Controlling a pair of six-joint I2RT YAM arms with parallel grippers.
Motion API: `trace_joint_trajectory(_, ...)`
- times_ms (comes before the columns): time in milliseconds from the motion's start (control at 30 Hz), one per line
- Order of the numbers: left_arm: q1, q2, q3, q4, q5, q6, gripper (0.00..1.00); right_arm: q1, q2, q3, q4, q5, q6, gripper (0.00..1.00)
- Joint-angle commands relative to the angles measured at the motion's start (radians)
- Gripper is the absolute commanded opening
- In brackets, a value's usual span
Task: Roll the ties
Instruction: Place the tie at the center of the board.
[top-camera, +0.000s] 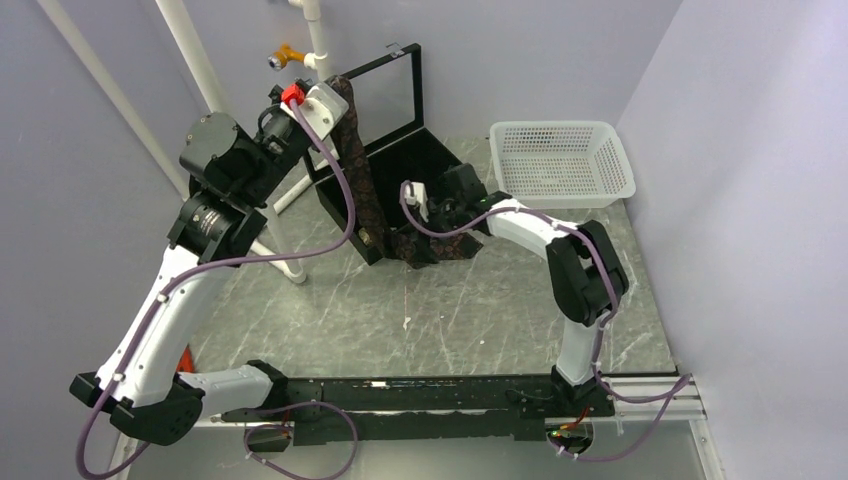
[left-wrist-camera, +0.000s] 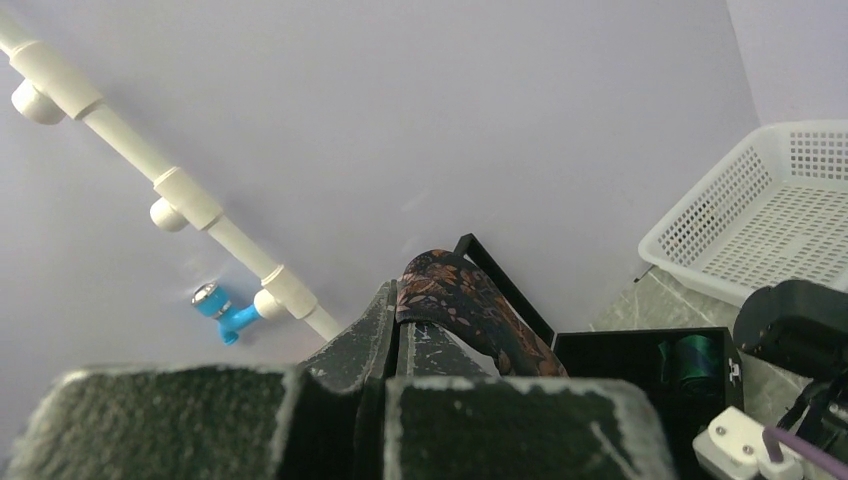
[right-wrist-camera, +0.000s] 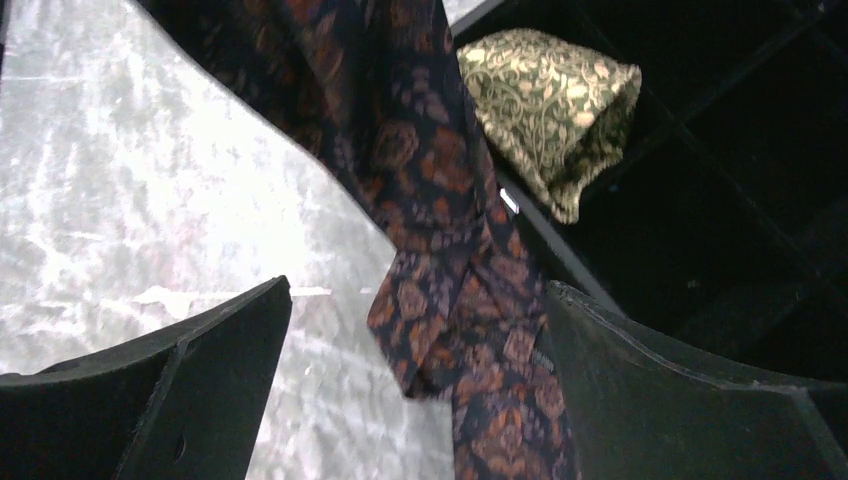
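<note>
The right gripper shifts its open fingers to the left in the top view around the tie next, because the tie's wide part (top-camera: 370, 205) (right-wrist-camera: 425, 165) hangs on that side of it.
The dark brown-maroon tie (top-camera: 358, 165) hangs from my raised left gripper (top-camera: 335, 95) down past the open black box (top-camera: 420, 150) to a bunched end on the table (top-camera: 440, 245). In the left wrist view the left gripper (left-wrist-camera: 405, 305) is shut on the tie's top fold (left-wrist-camera: 470, 305). My right gripper (top-camera: 440, 215) is low over the bunched end. In the right wrist view it (right-wrist-camera: 415, 330) is open, with the tie (right-wrist-camera: 440, 290) lying between its fingers. A rolled tan tie (right-wrist-camera: 545, 105) sits in a box compartment. A teal tie (left-wrist-camera: 690, 360) lies in another.
A white mesh basket (top-camera: 562, 160) stands at the back right, next to the box. The box lid (top-camera: 385, 85) stands upright against the back wall. A white pipe frame (top-camera: 290, 195) rises at the back left, close to my left arm.
</note>
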Motion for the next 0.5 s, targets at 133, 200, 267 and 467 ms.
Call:
trace_joint_trajectory(133,0.023,-0.026,0.062,0.046,0.1,-0.034,0.0,0.039,0.111,0.145,0.145,-0.03,0.002,1.0)
trace_joint_trajectory(200,0.022,-0.04,0.062,0.067,0.134,-0.036,0.0,0.052,0.125,0.183,0.071,-0.069,-0.048,1.0)
trace_joint_trajectory(267,0.023,-0.055,0.047,0.105,0.154,-0.032,0.0,0.07,0.128,0.192,0.02,-0.092,-0.091,1.0)
trace_joint_trajectory(467,0.023,-0.097,-0.008,0.186,0.146,-0.013,0.02,0.123,0.183,0.237,-0.042,-0.096,-0.138,0.9)
